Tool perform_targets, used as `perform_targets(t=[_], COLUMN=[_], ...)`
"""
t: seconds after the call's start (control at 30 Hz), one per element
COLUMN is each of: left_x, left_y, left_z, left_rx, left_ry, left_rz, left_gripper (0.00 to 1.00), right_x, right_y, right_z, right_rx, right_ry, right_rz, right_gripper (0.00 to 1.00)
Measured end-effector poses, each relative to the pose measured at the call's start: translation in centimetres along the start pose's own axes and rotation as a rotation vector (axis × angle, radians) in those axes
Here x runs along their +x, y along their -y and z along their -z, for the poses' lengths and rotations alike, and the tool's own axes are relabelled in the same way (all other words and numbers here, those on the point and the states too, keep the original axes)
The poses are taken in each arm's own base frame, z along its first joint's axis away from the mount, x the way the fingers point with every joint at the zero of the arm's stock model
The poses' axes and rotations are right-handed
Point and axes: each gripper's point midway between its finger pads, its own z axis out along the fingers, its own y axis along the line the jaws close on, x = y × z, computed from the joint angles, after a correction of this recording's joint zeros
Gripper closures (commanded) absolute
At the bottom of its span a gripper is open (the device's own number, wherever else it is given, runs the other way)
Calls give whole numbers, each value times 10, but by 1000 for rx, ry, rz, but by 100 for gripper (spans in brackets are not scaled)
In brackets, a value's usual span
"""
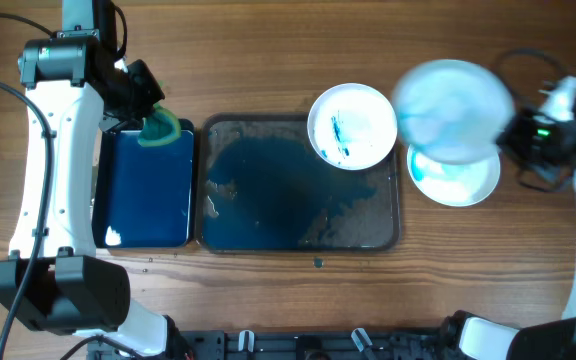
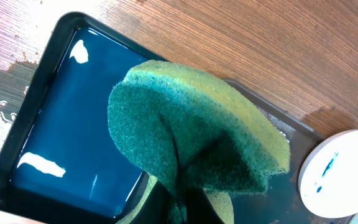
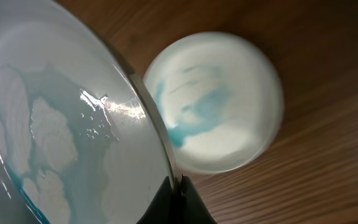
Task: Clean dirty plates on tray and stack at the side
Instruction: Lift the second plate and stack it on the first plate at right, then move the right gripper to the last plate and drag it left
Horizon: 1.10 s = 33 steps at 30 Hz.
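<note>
The held plate hangs above this other white plate beside the tray. Next, my right gripper lowers it onto that lying plate (image 1: 456, 184) (image 3: 217, 102) and releases the held plate's rim.
My right gripper (image 1: 513, 130) is shut on the rim of a white plate (image 1: 453, 97) with pale blue smears, held in the air above another white plate (image 1: 455, 175) that lies on the table right of the tray. In the right wrist view the held plate (image 3: 55, 124) fills the left and the lying plate (image 3: 213, 102) is beyond it. A third plate (image 1: 352, 125) with blue marks rests on the top right corner of the large dark tray (image 1: 268, 235). My left gripper (image 1: 153, 120) is shut on a green and yellow sponge (image 2: 191, 134) over the small blue tray.
The small glossy blue tray (image 1: 148, 190) holds blue liquid left of the large tray; it also shows in the left wrist view (image 2: 61, 124). A wet patch (image 2: 5, 81) lies on the wooden table beside it. Cables run along the left and right edges.
</note>
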Motion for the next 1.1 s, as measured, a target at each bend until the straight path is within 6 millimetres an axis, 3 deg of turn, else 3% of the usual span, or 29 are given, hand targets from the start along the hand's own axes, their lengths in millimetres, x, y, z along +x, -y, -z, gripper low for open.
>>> perform_targets(t=[0.07,0.13,0.5,0.6,0.7,0.8,0.9,0.97,1.1], left_x=[0,0,0,0,0,0,0,0,0], left_y=[0,0,0,0,0,0,0,0,0], left_z=[0,0,0,0,0,0,0,0,0], left_rx=[0,0,0,0,0,0,0,-1,0], left_ry=[0,0,0,0,0,0,0,0,0], left_rz=[0,0,0,0,0,0,0,0,0], left_gripper=[96,96,96,96,96,96,96,96,96], right_x=[-12,-10,28,28,31,43,47,47,20], right_y=[38,65,102,103,91,74,66,63,40], right_z=[-4,-19,-93,-113,-135,-148,-146,-134,-107], right_rx=[80,132,169,148,107,80,73,90,66], right_ry=[47,57,8,-13,-48,-97,-125,-174,-159], right_rz=[-68,-109,-155,-154,-120,-69,-55,-67,-17], right_gripper=[96,96,96,94,80,72,71,71,63])
